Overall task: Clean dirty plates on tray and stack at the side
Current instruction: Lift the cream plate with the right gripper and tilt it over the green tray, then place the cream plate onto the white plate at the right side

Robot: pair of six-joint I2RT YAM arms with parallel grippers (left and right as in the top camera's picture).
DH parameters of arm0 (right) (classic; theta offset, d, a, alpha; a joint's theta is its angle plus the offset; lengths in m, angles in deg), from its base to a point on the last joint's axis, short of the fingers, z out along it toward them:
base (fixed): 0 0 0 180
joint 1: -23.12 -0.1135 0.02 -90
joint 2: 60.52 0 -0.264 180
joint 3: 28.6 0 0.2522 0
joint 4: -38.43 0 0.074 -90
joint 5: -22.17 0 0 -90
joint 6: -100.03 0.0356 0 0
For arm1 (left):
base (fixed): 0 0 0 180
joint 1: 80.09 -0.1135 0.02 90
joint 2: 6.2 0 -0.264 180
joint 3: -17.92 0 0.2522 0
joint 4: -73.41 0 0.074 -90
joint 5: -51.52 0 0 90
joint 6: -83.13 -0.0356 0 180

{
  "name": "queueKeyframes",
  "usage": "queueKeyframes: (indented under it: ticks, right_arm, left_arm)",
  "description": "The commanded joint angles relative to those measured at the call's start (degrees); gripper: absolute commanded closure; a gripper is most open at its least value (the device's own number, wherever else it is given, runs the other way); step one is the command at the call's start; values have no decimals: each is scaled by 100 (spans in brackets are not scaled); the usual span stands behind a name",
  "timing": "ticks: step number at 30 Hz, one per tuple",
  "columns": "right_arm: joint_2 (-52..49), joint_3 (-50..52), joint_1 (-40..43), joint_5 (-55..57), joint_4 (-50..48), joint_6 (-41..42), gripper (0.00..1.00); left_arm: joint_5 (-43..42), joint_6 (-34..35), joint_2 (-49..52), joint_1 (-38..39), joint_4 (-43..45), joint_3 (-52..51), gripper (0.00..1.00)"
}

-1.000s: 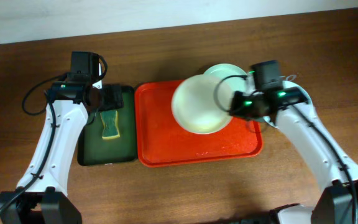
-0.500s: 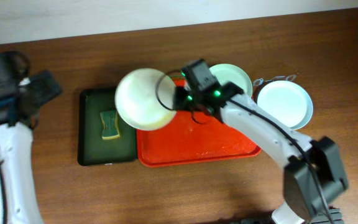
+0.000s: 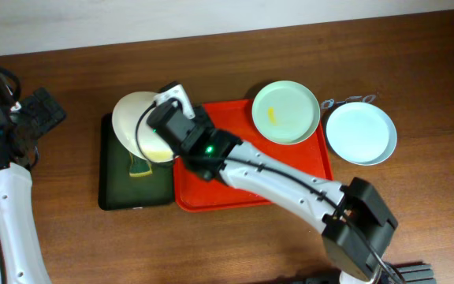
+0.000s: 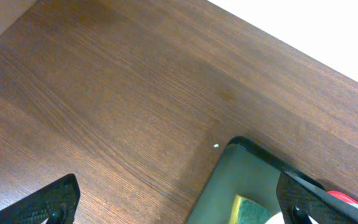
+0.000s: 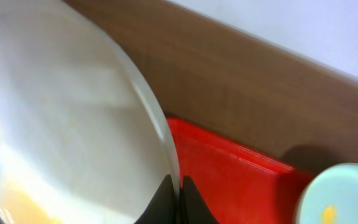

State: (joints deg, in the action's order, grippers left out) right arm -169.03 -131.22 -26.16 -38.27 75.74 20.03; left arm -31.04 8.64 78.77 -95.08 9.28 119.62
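Observation:
My right gripper should swing past the red tray next, then go down to stack on the pale blue plate. The plate lies to its right in the overhead view.
My right gripper is shut on the rim of a white dirty plate, held tilted over the top of the dark green tray. The right wrist view shows the closed fingertips pinching that plate by its edge, with my right gripper above the red tray. A second dirty plate, with a yellow smear, lies in the far right corner of the red tray. A pale blue plate rests on the table to the right of the tray. My left gripper hangs open over bare table at the left.
A yellow-and-green sponge lies in the green tray, partly under the held plate. The left wrist view shows my left gripper wide open, the green tray's corner and the sponge. The right arm stretches across the red tray.
My right arm has swung the held plate left, from above the red tray to over the green tray. The left arm has pulled back from the green tray to the far left.

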Motion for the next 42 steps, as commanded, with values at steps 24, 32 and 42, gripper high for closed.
queueKeyframes:
  ticks: [24, 32, 42]
  right_arm:
    - [83, -219, 382, -1362, 164, 1222, 96]
    - [1268, -219, 3954, -4247, 2457, 1344, 96]
    - [1158, 391, 8035, -3790, 4015, 1001, 96]
  left_arm:
    - [-57, 52, 4, -31, -7, 39, 1]
    - [-57, 52, 4, -31, -9, 39, 1]
    - [-57, 52, 4, -31, -7, 39, 1]
